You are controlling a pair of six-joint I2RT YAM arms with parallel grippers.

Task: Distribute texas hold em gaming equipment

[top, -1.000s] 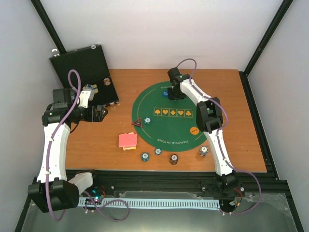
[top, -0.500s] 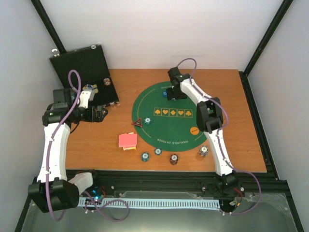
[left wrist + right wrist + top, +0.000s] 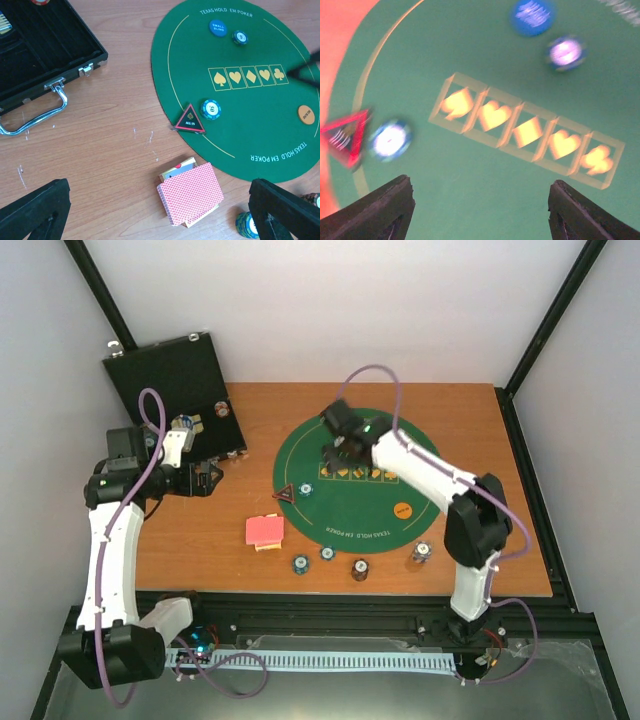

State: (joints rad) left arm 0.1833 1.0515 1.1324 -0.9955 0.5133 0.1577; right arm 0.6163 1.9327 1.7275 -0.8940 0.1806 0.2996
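My right gripper will go back, down and left in the top view, around the teal chip nearest the cards, as bare wood surrounds it.
On the green poker mat (image 3: 360, 502) lie a blue round button (image 3: 218, 28) with a purple-white chip (image 3: 240, 37) beside it. A dark triangular button (image 3: 190, 120) and a teal chip (image 3: 211, 109) sit at the mat's left edge, an orange button (image 3: 403, 509) at its right. Red-backed cards (image 3: 264, 530) lie on the wood. My right gripper (image 3: 333, 452) hovers open over the mat's suit boxes (image 3: 527, 131), holding nothing. My left gripper (image 3: 208, 477) hangs wide open above the cards (image 3: 191, 194), well clear of them.
An open black case (image 3: 175, 385) stands at the back left, its handle (image 3: 35, 107) toward the table. Several stacks of chips stand along the front edge, among them a teal stack (image 3: 300, 563), a brown stack (image 3: 359, 568) and a pale stack (image 3: 421, 553).
My right gripper has opened and swung left and nearer across the mat, away from the blue button. The left arm has barely moved.
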